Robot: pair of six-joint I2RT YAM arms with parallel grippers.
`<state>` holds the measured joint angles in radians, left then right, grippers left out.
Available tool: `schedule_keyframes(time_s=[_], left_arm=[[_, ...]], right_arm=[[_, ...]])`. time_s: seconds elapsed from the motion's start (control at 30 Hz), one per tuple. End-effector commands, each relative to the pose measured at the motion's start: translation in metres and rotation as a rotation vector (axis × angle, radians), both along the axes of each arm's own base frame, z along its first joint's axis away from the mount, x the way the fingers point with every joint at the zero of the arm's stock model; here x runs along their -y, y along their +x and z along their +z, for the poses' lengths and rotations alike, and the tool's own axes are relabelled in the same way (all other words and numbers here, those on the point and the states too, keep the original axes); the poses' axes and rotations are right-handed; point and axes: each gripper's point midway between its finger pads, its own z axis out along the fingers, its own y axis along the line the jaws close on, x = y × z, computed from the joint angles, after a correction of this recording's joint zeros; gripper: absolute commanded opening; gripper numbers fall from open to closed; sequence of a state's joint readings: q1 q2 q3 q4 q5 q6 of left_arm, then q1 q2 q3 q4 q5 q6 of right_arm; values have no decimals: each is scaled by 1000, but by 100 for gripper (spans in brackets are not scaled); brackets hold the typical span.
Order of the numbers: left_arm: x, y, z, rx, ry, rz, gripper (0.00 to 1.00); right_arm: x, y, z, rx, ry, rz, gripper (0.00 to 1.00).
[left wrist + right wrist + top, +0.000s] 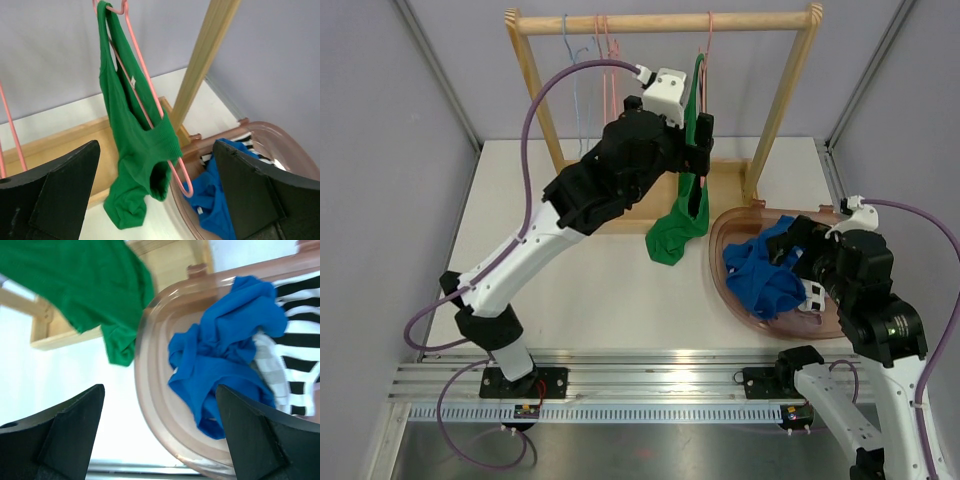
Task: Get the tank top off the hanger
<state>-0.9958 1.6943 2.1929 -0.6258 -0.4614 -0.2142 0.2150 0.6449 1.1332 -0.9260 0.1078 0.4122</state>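
Next, my left gripper moves outward toward the bare upper part of the pink hanger [707,76], because the hanger runs clear of the green tank top there.
A green tank top [678,228] hangs on a pink hanger [708,60] from the wooden rack's top rail [660,22], and its lower end droops to the table. In the left wrist view the top [132,150] drapes along the steeply tilted hanger [144,75], whose lower loop pokes out of an armhole. My left gripper [700,138] is open and empty, right beside the top at mid height; its jaws [155,197] stand wide on either side of the cloth without touching it. My right gripper [808,272] is open and empty over the basket [162,440].
A brown oval basket [720,275] at the right holds a blue garment [765,275] and a striped one [295,355]. Empty blue [572,60] and pink [610,50] hangers hang further left on the rail. The rack's right post [782,105] and base [725,175] stand close by.
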Motion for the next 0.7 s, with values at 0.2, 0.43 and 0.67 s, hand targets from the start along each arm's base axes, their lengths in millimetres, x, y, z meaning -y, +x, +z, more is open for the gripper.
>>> schedule_keyframes(time_s=[0.2, 0.43, 0.67], left_arm=[[12, 52, 34, 206, 4, 193, 90], [22, 84, 25, 238, 49, 235, 67], [20, 121, -4, 179, 39, 223, 45]], right_arm=[[-43, -26, -4, 22, 122, 248, 100], [-53, -37, -6, 27, 156, 308, 100], [-52, -41, -9, 19, 143, 318, 100]])
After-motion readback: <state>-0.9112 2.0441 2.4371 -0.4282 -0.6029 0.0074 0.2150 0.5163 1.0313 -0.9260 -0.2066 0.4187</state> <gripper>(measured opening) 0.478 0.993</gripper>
